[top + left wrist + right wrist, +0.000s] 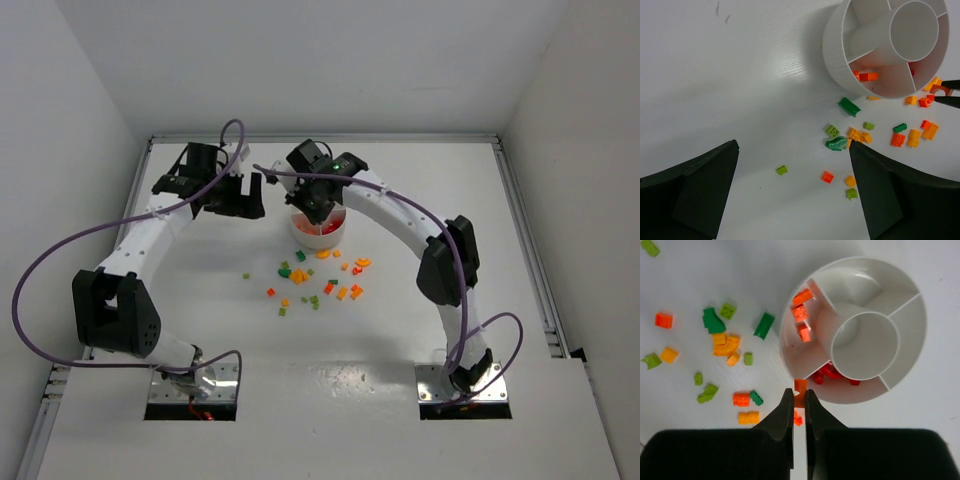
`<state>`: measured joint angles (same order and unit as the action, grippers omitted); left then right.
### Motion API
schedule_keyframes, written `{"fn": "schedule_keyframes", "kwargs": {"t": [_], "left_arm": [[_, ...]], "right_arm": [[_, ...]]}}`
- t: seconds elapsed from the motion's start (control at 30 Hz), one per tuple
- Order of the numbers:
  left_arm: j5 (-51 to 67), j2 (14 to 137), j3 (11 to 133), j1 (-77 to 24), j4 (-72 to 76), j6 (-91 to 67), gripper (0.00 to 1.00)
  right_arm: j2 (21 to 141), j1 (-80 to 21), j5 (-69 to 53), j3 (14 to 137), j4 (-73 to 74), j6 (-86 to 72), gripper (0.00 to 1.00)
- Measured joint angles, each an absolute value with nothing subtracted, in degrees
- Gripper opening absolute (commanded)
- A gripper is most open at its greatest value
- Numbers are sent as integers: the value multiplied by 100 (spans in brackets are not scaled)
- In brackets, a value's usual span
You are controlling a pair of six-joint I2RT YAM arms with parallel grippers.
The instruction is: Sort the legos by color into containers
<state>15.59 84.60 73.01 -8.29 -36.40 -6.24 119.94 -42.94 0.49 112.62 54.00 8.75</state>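
Note:
The left gripper moves back and down onto the lone red-orange lego (271,292) (827,176) next, since it lies below the open fingers and closer to my base.
The round white dish (300,233) stands mid-table, with a central cup and wedge compartments. One wedge holds orange legos (801,315); the wedge beside it holds red ones (828,373). My right gripper (799,397) is shut on a small orange lego (800,386), right at the dish's near rim (912,295). The left wrist view shows this held orange lego (940,89) beside the dish wall (832,55). Loose red, orange and green legos (320,282) lie scattered in front of the dish. My left gripper (794,145) is open and empty, above the table left of the dish, near a light green brick (782,170).
A dark green curved brick (836,144) and an orange curved one (726,346) lie among the scatter. White walls close the table at the back and both sides, and a metal rail (528,250) runs along the right edge. Purple cables loop from both arms.

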Motion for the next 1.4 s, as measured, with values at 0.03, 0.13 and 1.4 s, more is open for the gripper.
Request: {"fn": "schedule_keyframes", "kwargs": {"t": [0.03, 0.13, 1.4], "left_arm": [[1566, 8460, 7301, -829, -3640, -624, 99], [1573, 8458, 7301, -829, -3640, -620, 99], [1514, 7231, 5275, -2506, -3870, 1166, 69]], "right_arm": [[12001, -4296, 128, 11319, 5384, 862, 0], [12033, -4307, 279, 11434, 5321, 838, 5], [10892, -3758, 1061, 10781, 4945, 294, 35]]}}
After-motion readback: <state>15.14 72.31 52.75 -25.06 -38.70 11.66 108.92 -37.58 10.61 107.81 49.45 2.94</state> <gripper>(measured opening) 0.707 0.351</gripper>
